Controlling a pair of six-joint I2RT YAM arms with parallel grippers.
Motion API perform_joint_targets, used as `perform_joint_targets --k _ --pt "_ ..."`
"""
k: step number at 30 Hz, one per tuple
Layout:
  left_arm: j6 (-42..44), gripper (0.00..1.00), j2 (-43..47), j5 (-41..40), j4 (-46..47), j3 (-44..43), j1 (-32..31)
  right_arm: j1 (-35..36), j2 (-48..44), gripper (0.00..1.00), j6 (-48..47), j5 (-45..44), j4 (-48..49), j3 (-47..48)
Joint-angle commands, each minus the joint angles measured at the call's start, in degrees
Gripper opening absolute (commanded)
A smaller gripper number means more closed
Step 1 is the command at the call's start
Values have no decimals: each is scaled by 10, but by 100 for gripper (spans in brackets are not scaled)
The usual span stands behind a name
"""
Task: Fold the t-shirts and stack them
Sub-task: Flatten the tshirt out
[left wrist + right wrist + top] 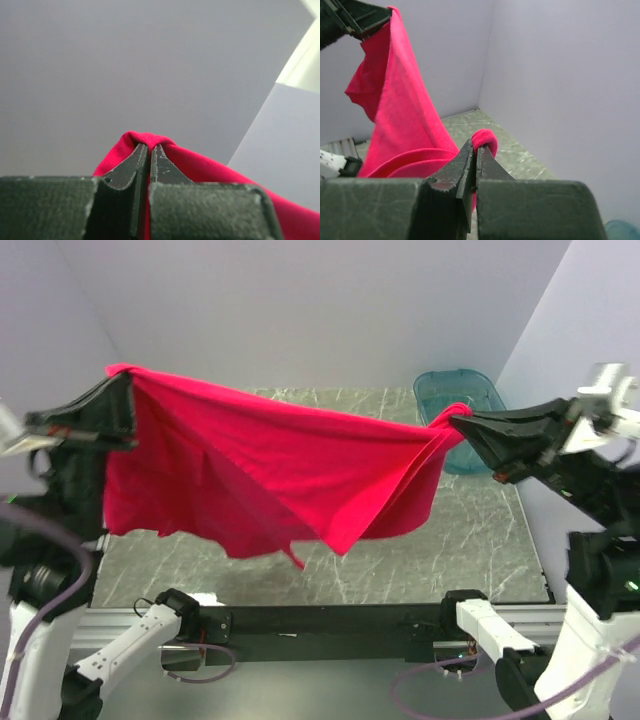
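Note:
My left gripper holds the hanging shirt and next needs to come down to the far tabletop, to the gripper's right in the top view, lay the shirt out there and let go.
A red t-shirt [270,470] hangs stretched in the air between my two grippers, above the marble table [480,540]. My left gripper [122,380] is shut on one edge of the shirt at the upper left; in the left wrist view [149,147] cloth [200,167] bunches over the tips. My right gripper [455,416] is shut on the opposite edge at the right; in the right wrist view [476,147] a red fold [484,137] sticks out of the tips. The shirt [395,120] sags in the middle, its lower edge hanging toward the table.
A teal plastic bin [460,410] stands at the back right of the table, behind the right gripper. White walls close in the back and both sides. The black mounting rail [330,620] runs along the near edge.

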State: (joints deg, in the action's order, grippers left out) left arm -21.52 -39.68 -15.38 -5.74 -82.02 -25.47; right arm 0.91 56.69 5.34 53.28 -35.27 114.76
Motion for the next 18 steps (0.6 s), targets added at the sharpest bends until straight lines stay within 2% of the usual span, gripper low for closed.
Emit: perform_joint_targets --k 1,5,7,11,13,14,15,16,17,18 --pt "-17 1 -79 -31 -2 20 3 -6 3 0 55 -64 53 -152" --pt "-49 1 -144 -13 15 76 4 -6 -17 0 108 -88 183 -345" --pt "-73 1 -188 9 43 125 12 -6 -8 0 120 -112 216 -440" --pt "-119 1 -282 67 124 211 47 -1 82 0 118 -192 288 -545" --pt "-148 2 -377 89 148 226 81 -2 168 0 128 -249 301 -559" --pt "-156 6 -417 124 167 220 93 -2 202 0 133 -266 300 -553" --pt "-163 14 -502 143 166 183 118 -1 234 0 135 -280 291 -543" --pt "-174 42 -544 160 159 156 130 -1 265 8 131 -294 277 -507" --pt "-176 56 -582 190 127 90 138 -1 320 18 122 -291 236 -484" --pt "-177 62 -634 202 107 59 147 -1 338 26 94 -288 214 -464"
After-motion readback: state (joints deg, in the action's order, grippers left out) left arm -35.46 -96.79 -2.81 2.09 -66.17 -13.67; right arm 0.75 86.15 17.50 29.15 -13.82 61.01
